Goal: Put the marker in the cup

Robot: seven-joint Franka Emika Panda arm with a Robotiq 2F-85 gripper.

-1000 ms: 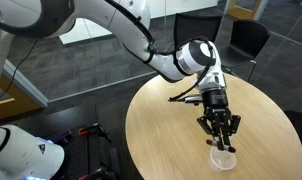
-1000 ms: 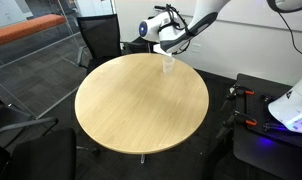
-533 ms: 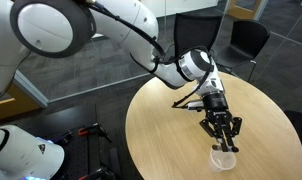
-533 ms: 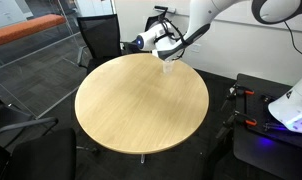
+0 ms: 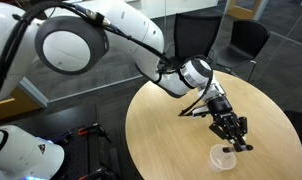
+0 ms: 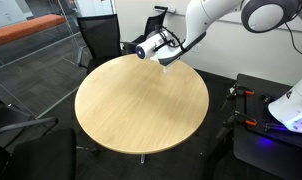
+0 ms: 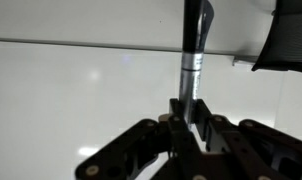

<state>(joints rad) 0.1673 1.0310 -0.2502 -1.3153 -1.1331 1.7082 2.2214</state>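
The marker goes down toward the opening of the cup point(image 5: 223, 158) next for my gripper to release it inside, since the cup stands just below my gripper.
In the wrist view my gripper point(image 7: 189, 115) is shut on the marker point(image 7: 194, 50), a thin black stick with a silvery middle band that sticks out past the fingertips. In an exterior view the gripper point(image 5: 241, 142) hangs tilted above the table, just up and right of the translucent cup point(image 5: 223, 158), which stands upright near the table's edge. In the second exterior view the gripper point(image 6: 164, 55) is at the far side of the table, with the cup point(image 6: 169, 66) just below it. The marker is too small to make out in the exterior views. The cup is not in the wrist view.
The round wooden table point(image 5: 171, 140) carries only the cup. Black office chairs point(image 6: 99, 38) stand around it, one behind the arm point(image 5: 246, 40). A glass partition point(image 6: 31, 50) stands to one side and equipment sits on a black table.
The gripper, which was already tilted above the cup, has moved a little sideways and down. It still holds the marker.
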